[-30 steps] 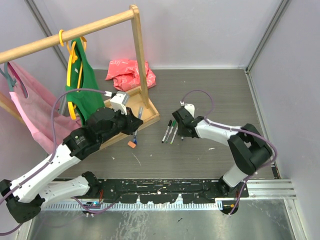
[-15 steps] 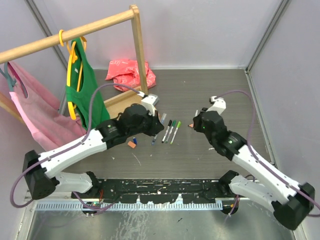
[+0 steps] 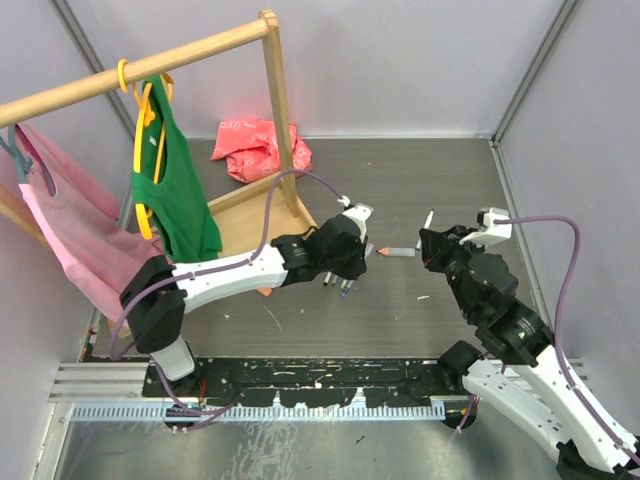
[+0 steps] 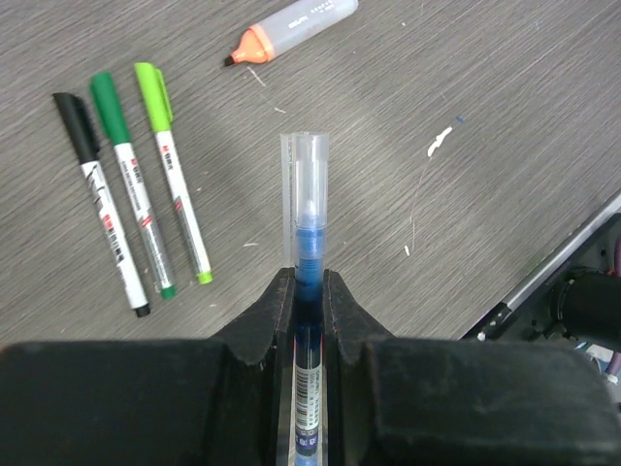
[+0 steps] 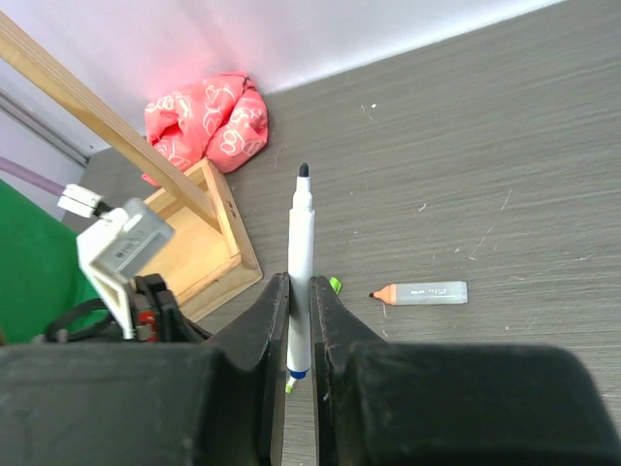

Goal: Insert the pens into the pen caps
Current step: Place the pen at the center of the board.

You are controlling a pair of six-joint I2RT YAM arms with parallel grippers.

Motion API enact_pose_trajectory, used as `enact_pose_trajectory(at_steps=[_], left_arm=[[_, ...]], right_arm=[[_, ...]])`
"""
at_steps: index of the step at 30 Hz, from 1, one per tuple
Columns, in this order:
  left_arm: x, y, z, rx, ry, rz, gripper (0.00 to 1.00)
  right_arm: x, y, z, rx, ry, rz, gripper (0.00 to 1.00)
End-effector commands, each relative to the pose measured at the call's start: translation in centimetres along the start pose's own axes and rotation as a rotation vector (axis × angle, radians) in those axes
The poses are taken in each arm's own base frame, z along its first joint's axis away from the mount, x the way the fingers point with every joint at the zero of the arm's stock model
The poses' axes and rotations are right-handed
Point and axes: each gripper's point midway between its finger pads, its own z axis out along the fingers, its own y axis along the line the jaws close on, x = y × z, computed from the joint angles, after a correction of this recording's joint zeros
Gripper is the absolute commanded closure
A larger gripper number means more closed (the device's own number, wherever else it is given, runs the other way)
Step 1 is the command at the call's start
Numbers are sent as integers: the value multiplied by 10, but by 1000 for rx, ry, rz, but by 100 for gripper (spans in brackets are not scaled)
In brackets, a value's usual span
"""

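The blue pen (image 4: 309, 248) already has its tip in the cap. My left gripper will lower it to the bare tabletop (image 4: 229, 175) beside the light green pen and let go.
My left gripper (image 4: 309, 277) is shut on a blue pen (image 4: 309, 248) whose tip sits inside a clear cap (image 4: 308, 170); it hovers over the table. To its left lie three capped pens: black (image 4: 97, 194), dark green (image 4: 131, 175) and light green (image 4: 175, 175). My right gripper (image 5: 299, 282) is shut on a white pen (image 5: 301, 233) with a bare dark tip pointing up and away. A grey marker with an orange tip (image 3: 398, 251) lies on the table between the two grippers. In the top view the left gripper (image 3: 345, 283) hides most of the lying pens, and the right gripper (image 3: 430, 238) is further right.
A wooden clothes rack with a tray base (image 3: 250, 215) stands at the back left, carrying a green garment (image 3: 170, 190) and a pink one (image 3: 60, 230). A red bag (image 3: 262, 145) lies behind it. Grey walls close the back and right side.
The left arm has swung right, carrying the blue pen over the row of pens. The right arm has pulled back to the right with the white pen.
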Motion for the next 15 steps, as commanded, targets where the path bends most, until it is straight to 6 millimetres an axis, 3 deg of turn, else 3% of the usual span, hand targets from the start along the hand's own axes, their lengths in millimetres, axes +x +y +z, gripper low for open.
enact_pose_trajectory(at_steps=[1, 15], left_arm=[[-30, -21, 7, 14, -88, -10, 100], [-8, 14, 68, -240, 2, 0, 100]], right_arm=[[-31, 2, -13, -14, -86, 13, 100], [-42, -7, -29, -2, -129, 62, 100]])
